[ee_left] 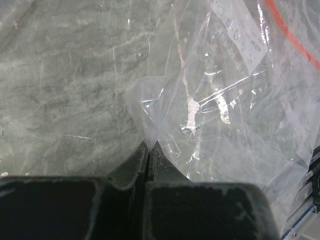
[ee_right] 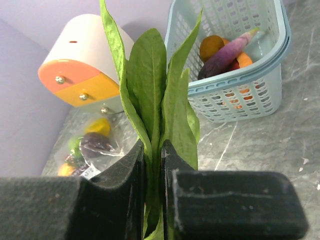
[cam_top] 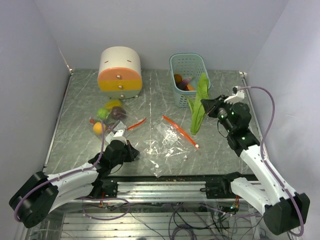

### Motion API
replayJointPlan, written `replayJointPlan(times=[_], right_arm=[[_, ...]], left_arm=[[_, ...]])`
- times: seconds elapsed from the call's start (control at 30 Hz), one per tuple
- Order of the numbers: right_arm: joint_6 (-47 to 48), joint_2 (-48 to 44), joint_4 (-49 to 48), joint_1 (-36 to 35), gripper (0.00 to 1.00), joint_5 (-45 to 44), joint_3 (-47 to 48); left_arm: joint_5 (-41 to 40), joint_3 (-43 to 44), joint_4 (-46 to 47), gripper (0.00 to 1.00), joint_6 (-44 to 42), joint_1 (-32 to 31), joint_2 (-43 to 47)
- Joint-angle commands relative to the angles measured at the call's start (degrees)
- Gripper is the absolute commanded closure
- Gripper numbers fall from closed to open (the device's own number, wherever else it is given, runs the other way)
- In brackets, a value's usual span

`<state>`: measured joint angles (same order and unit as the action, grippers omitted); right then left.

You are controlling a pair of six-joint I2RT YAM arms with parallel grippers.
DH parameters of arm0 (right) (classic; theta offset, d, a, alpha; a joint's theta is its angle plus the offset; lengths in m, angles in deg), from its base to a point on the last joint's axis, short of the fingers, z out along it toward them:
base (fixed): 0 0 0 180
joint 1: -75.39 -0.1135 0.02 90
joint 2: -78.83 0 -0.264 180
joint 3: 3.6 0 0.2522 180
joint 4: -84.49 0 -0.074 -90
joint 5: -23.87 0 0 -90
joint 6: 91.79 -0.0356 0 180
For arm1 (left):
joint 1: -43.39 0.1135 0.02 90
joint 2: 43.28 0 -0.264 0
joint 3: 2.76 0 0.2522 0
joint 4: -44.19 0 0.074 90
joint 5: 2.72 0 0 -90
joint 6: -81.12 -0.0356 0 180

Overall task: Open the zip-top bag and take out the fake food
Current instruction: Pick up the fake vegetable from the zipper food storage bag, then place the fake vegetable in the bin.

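The leaf still hangs outside the basket's near rim. My right gripper will lift it next, then carry it outward over the open light blue basket (cam_top: 188,75) (ee_right: 231,46).
A clear zip-top bag (cam_top: 167,145) with a red zip strip (cam_top: 179,130) lies flat and looks empty at the table's front middle. My left gripper (cam_top: 136,152) is shut on its near-left corner; the left wrist view shows the jaws (ee_left: 150,146) pinching the film of the bag (ee_left: 225,100). My right gripper (cam_top: 206,106) is shut on a flat green leafy piece (cam_top: 200,90) and holds it upright above the table beside the basket. In the right wrist view the leaf (ee_right: 150,95) stands between the closed fingers (ee_right: 152,147).
A light blue basket (cam_top: 176,86) at the back holds an orange fruit (ee_right: 211,46) and a purple piece (ee_right: 227,50). A second bag with yellow, green, orange and dark fruits (cam_top: 107,116) lies at the left. A cream-and-orange drawer box (cam_top: 120,72) stands behind it.
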<state>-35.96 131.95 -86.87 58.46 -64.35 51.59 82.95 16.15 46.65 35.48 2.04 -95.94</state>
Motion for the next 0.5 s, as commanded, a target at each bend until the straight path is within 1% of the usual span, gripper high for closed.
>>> replayJointPlan(times=[0.0,0.1,0.2,0.3,0.47], right_arm=[[-0.7,-5.8,1.0,0.3,0.96,-0.1,0.1],[1.6,-3.5,2.6,0.3,0.96,-1.5,3.9],[3.1,2.0,3.5,0.3,0.95,-1.8,10.0],[4.5,6.7,1.9,0.3,0.95,-2.1,14.7],[6.7,17.0,-0.8,0.6,0.95,-5.6,23.7]], left_arm=[[0.4,0.3,1.4,0.93,-0.8,0.3,-0.7],[1.2,0.6,3.2,0.93,-0.5,0.3,-2.7],[1.8,0.9,4.7,0.93,-0.4,0.3,-4.6],[1.7,1.0,5.2,0.93,-0.2,0.3,-5.5],[1.4,0.7,5.4,0.93,-0.1,0.3,-5.8]])
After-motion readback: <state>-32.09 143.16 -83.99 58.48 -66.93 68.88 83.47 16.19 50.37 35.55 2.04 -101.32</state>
